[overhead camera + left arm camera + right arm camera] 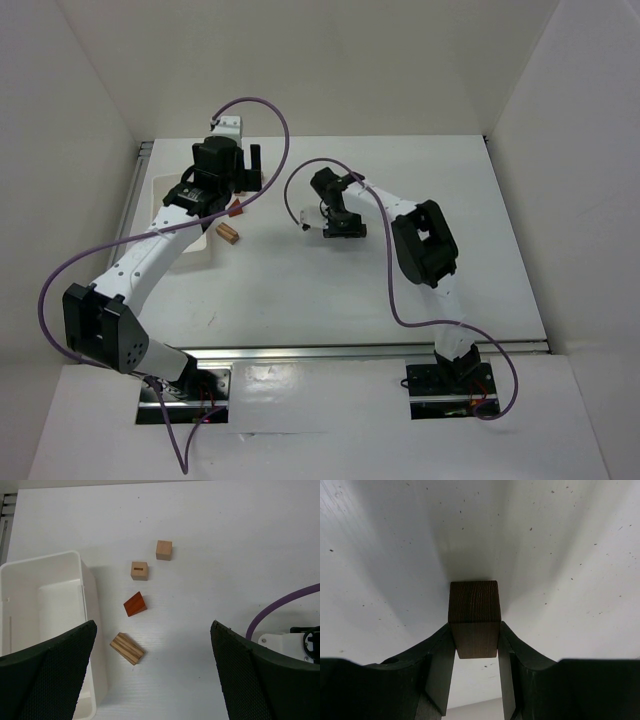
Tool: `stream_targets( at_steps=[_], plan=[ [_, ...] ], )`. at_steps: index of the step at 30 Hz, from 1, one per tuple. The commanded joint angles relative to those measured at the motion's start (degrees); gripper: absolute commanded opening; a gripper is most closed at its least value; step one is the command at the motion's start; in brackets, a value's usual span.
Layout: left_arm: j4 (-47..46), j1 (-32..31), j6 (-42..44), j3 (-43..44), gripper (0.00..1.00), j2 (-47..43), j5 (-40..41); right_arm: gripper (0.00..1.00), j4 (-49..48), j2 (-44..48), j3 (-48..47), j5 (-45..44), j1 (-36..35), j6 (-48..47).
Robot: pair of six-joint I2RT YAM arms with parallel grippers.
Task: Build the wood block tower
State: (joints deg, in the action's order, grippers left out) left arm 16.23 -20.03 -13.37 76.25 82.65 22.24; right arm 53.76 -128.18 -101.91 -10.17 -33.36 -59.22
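The robot's right gripper will next shift the dark brown block it holds slightly toward the striped block (230, 233), staying low, to release it there.
In the left wrist view two light tan cubes (164, 550) (139, 571), an orange-red triangular roof piece (135, 604) and a striped tan block (127, 648) lie loose on the white table. My left gripper (152, 680) is open and empty, raised above them. In the top view it (245, 172) hangs behind the roof piece (236, 210) and the striped block (230, 233). My right gripper (475, 650) is shut on a dark brown block (474, 615), held close to the table. In the top view it (343, 232) sits mid-table.
A white rectangular plastic tray (85, 605) stands just left of the loose blocks, also in the top view (170, 205). White walls enclose the table. A purple cable (280, 605) and part of the right arm show at the left wrist view's right edge.
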Motion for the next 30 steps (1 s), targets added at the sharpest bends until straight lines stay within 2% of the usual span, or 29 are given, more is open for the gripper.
stream_targets(
  at_steps=[1, 14, 17, 19, 26, 27, 30],
  plan=[
    [-0.8, 0.0, 1.1, 1.6, 1.0, -0.3, 0.6, 0.09, -1.8, -3.1, -0.7, 3.4, -1.6, 1.5],
    [-0.8, 0.0, 1.6, 1.6, 1.0, -0.3, 0.1, 0.1, -4.3, -5.2, -5.0, 6.7, -3.5, 3.2],
    [-0.8, 0.0, 1.6, 1.6, 1.0, -0.3, 0.1, 0.22, -4.3, -5.2, -5.0, 6.7, -3.5, 3.8],
    [-0.8, 0.0, 1.6, 1.6, 1.0, -0.3, 0.1, 0.35, -4.3, -5.2, -5.0, 6.1, -3.5, 3.9],
    [-0.8, 0.0, 1.1, 1.6, 1.0, -0.3, -0.4, 0.52, -4.3, -3.5, -5.0, 6.1, -3.5, 3.9],
    [-0.8, 0.0, 1.1, 1.6, 1.0, -0.3, -0.4, 0.57, -4.3, -3.5, -5.0, 6.1, -3.5, 3.9],
    [-1.3, 0.0, 1.1, 1.6, 1.0, -0.3, 0.3, 0.59, -5.1, -2.2, -5.5, 6.7, -3.5, 3.9]
  ],
)
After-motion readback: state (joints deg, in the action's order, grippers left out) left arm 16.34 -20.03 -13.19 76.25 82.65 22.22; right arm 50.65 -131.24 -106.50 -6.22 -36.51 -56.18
